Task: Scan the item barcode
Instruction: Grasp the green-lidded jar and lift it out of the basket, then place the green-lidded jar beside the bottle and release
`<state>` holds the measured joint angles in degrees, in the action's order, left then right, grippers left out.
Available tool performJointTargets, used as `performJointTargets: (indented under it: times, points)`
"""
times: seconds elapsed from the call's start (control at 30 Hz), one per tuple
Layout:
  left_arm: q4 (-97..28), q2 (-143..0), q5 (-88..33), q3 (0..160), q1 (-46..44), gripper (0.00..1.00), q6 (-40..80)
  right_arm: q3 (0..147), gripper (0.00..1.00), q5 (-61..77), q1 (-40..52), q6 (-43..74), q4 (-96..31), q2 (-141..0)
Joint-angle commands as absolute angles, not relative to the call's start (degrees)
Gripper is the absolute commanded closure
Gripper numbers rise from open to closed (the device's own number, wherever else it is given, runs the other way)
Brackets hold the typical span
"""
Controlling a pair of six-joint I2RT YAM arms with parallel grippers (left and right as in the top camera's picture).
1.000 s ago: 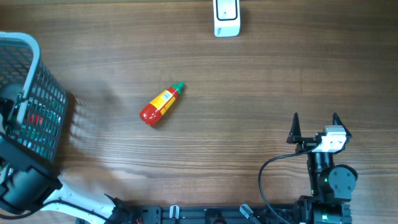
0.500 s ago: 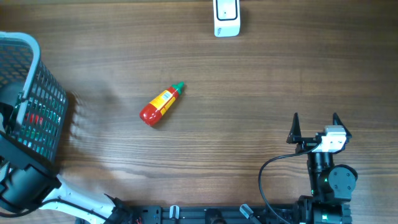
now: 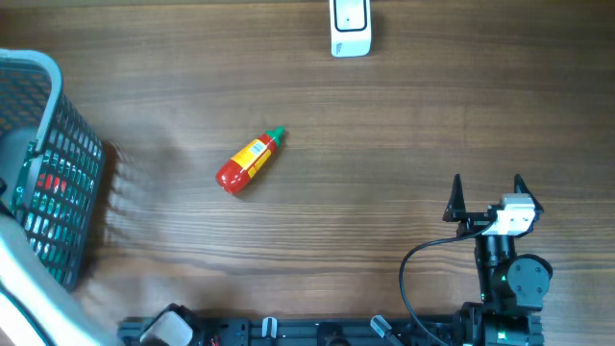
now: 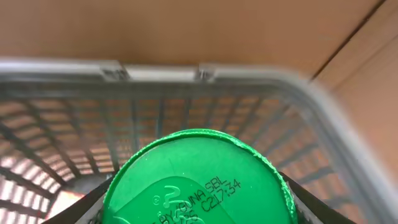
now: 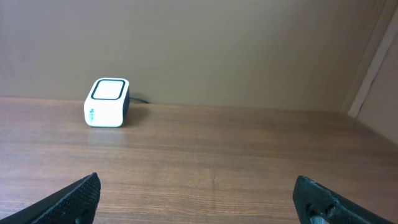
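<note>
Next, my left gripper moves right, away from the basket, then lowers and releases the green-lidded item on the tabletop beside the red sauce bottle, which lies clear.
In the left wrist view a round green lid point(image 4: 196, 180) with a printed date code fills the space between my left gripper's point(image 4: 196, 208) two dark fingers point(image 4: 84, 204), which are shut on it above the grey mesh basket point(image 4: 155, 71). What lies below the lid is hidden. A red sauce bottle point(image 3: 248, 161) with a green cap lies on the table left of centre. The white barcode scanner point(image 3: 350, 27) stands at the far edge and shows as the scanner point(image 5: 107, 102) in the right wrist view. My right gripper point(image 3: 487, 192) stands open at the near right, nothing between its fingers.
The basket point(image 3: 58, 115) stands at the table's left edge with red and green items inside. My left arm's pale blurred link point(image 3: 19, 298) crosses the near left corner. A black cable point(image 3: 413, 269) loops beside the right arm's base.
The left arm has shifted by the basket: its dark link has left the near left corner and a pale blurred link shows there. The right arm, the bottle and the scanner have not moved.
</note>
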<state>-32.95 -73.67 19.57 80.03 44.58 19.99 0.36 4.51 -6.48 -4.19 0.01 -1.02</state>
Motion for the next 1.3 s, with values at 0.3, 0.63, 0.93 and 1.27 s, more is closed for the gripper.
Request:
performJointTargets:
  times: [0.3, 0.63, 0.93, 1.27]
  points:
    - [-55.94, -67.33, 67.83, 81.01, -19.14, 0.69, 22.7, 0.32, 0.0, 5.13, -6.61, -4.51, 0.16, -0.8]
    - [-61.93, -102.83, 55.07, 81.01, -30.89, 0.65, 20.8, 0.32, 0.0, 5.13, -6.61, -4.51, 0.16, -0.8]
    - [-54.28, -112.79, 48.03, 81.01, -27.77, 0.63, 10.37, 0.32, 0.0, 5.13, -6.61, -4.51, 0.16, -0.8]
    - [-53.08, -116.07, 47.35, 80.99, -24.25, 0.36, 9.39, 0.32, 0.0, 5.13, -6.61, -4.51, 0.16, -0.8]
